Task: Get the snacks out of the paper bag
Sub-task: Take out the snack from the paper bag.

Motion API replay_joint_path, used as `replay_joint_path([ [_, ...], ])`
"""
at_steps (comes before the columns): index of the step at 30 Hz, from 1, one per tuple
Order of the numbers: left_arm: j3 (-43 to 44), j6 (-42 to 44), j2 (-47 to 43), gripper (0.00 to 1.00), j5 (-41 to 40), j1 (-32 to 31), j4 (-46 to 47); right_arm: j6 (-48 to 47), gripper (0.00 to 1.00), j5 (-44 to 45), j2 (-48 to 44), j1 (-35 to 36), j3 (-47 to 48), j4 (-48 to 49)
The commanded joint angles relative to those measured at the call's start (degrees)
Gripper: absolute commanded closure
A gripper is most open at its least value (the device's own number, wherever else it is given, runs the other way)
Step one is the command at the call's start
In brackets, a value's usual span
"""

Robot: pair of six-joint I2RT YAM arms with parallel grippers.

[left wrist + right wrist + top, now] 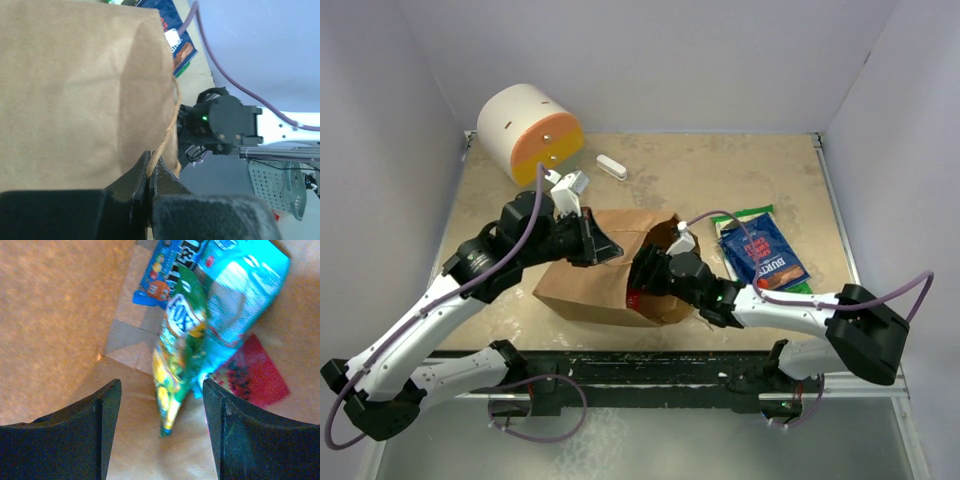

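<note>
The green-yellow packet's near end lines up between my open fingers, so my right gripper will next push deeper into the paper bag (582, 285), along the packet and onto its edge.
The brown paper bag (582, 285) lies on its side in the middle of the table, its mouth to the right. My left gripper (603, 246) is shut on the bag's twisted handle (167, 135), pinched at the fingertips (150, 172) against the bag (75, 90). My right gripper (645, 277) reaches into the mouth and stands open (162, 407). Inside lie a green-yellow packet (180, 355) with its tip between the fingers, a teal packet (240, 295), a blue one (160, 277) and a pink one (257, 375). Outside, a blue-white pouch (761, 255) rests on a green chip bag (744, 215).
A white-and-orange cylinder (528, 131) stands at the back left, with a small white bar (611, 166) beside it. White walls close in the table on three sides. The arm bases sit on the black rail at the near edge.
</note>
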Motion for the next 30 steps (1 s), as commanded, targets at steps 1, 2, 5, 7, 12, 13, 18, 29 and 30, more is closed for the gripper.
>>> replay_joint_path([
  [1, 2.6, 1.4, 1.4, 1.00, -1.8, -0.1, 2.6, -0.8, 0.30, 2.6, 0.0, 0.2, 5.0, -2.1],
  [2, 2.7, 1.6, 1.4, 1.00, -2.2, -0.1, 2.4, -1.1, 0.29, 3.4, -0.1, 0.1, 5.2, -2.4],
  [5, 2.2, 1.7, 0.6, 1.00, -3.0, -0.1, 2.4, -0.4, 0.27, 4.7, 0.4, 0.1, 5.8, -4.2],
  [7, 1.5, 1.3, 0.2, 1.00, -3.4, -0.1, 2.5, 0.2, 0.27, 4.8, 1.2, 0.1, 5.8, -4.2],
  [12, 1.4, 0.9, -0.2, 1.00, -3.7, -0.2, 2.0, 0.0, 0.29, 7.3, 2.0, 0.1, 6.1, -6.5],
  [13, 1.7, 0.9, -0.2, 1.00, -3.6, -0.2, 1.6, -0.6, 0.29, 7.8, 2.1, 0.1, 6.0, -6.4],
  [18, 2.6, 0.8, -0.5, 1.00, -4.2, -0.1, 0.5, -3.4, 0.30, 7.4, 5.7, -0.1, 5.9, -1.4],
  [29, 4.7, 0.5, 0.9, 1.00, -4.7, -0.1, -0.2, -3.8, 0.36, 5.0, 17.9, 0.0, 13.6, 6.7],
  [30, 4.8, 0.1, 0.8, 1.00, -5.1, -0.2, -0.6, -4.2, 0.38, 4.5, 18.4, 0.0, 14.2, 7.9],
])
